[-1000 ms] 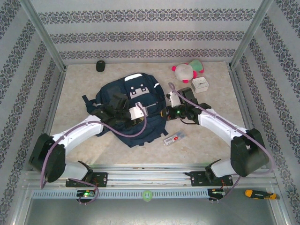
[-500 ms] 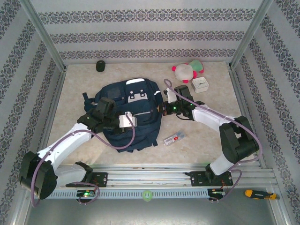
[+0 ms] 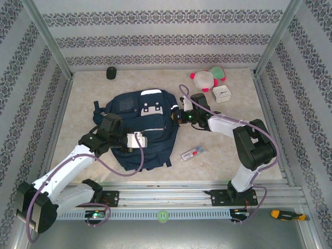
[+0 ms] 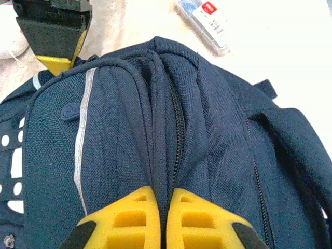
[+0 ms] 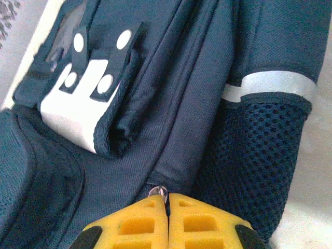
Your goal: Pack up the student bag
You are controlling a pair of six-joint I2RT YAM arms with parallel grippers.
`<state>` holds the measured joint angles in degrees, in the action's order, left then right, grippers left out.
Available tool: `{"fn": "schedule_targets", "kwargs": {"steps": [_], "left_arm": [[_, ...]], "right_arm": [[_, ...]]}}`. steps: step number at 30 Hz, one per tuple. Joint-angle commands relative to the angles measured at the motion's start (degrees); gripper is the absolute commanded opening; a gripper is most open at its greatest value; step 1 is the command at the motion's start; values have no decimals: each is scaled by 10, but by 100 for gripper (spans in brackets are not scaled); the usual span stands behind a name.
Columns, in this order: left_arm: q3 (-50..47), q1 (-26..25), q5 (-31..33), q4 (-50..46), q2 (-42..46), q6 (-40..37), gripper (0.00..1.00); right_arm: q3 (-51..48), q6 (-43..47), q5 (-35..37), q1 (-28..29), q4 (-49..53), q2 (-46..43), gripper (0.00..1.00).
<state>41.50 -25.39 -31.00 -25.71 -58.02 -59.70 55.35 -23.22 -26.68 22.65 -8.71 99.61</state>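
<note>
Next, my left gripper opens and releases the fold of bag fabric (image 4: 162, 171) beside the zipper.
The student bag (image 3: 150, 124), navy with white buckle patches (image 5: 78, 111), lies front-up in the middle of the table. My left gripper (image 3: 143, 140) reaches in from the bag's left. Its yellow fingers (image 4: 132, 218) are shut on a fold of bag fabric (image 4: 162, 171) beside a closed zipper. My right gripper (image 3: 177, 118) is at the bag's right edge, next to the mesh side pocket (image 5: 249, 166). It is shut on a small metal zipper pull (image 5: 159, 191), which pokes out between its fingertips (image 5: 150, 215). The right gripper (image 4: 52, 36) also appears beyond the bag (image 4: 207, 129) in the left wrist view.
A clear pencil case (image 3: 192, 153) lies just right of the bag's near end. A pink, green and white plush toy (image 3: 207, 78) and a small white box (image 3: 222, 93) sit at the back right. A black cylinder (image 3: 111, 72) stands at the back left.
My left gripper has drawn back toward the near left across the bag. The right arm's elbow has folded in, its gripper staying at the bag's right edge. The bag has shifted slightly.
</note>
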Motion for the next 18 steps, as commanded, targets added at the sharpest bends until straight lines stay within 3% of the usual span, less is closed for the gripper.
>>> {"fn": "schedule_targets", "kwargs": {"steps": [1, 7, 9, 10, 11, 12, 13, 15, 18], "left_arm": [[-11, -2, -30, -117, 47, -36, 2], [-12, -1, 12, -110, 45, -53, 8], [-6, -2, 15, -106, 41, -33, 25], [0, -2, 9, -99, 41, -8, 40], [5, -1, 4, -91, 43, 23, 49], [12, -1, -9, -85, 48, 54, 69], [21, -2, -20, -81, 53, 85, 80], [32, -1, -38, -76, 67, 130, 83], [29, -1, -6, -52, 86, 167, 84]], "right_arm": [[-1, -58, 246, -46, -90, 25, 0], [-61, -71, 232, -42, -123, -28, 0], [-89, -55, 177, -43, -141, -56, 1], [-97, -33, 147, -41, -138, -75, 12], [-105, -11, 131, -37, -127, -90, 25], [-113, 23, 118, -31, -115, -113, 41], [-124, 59, 107, -26, -101, -138, 47], [-139, 113, 83, -22, -76, -187, 47], [-152, 206, 13, -23, -53, -239, 47]]}}
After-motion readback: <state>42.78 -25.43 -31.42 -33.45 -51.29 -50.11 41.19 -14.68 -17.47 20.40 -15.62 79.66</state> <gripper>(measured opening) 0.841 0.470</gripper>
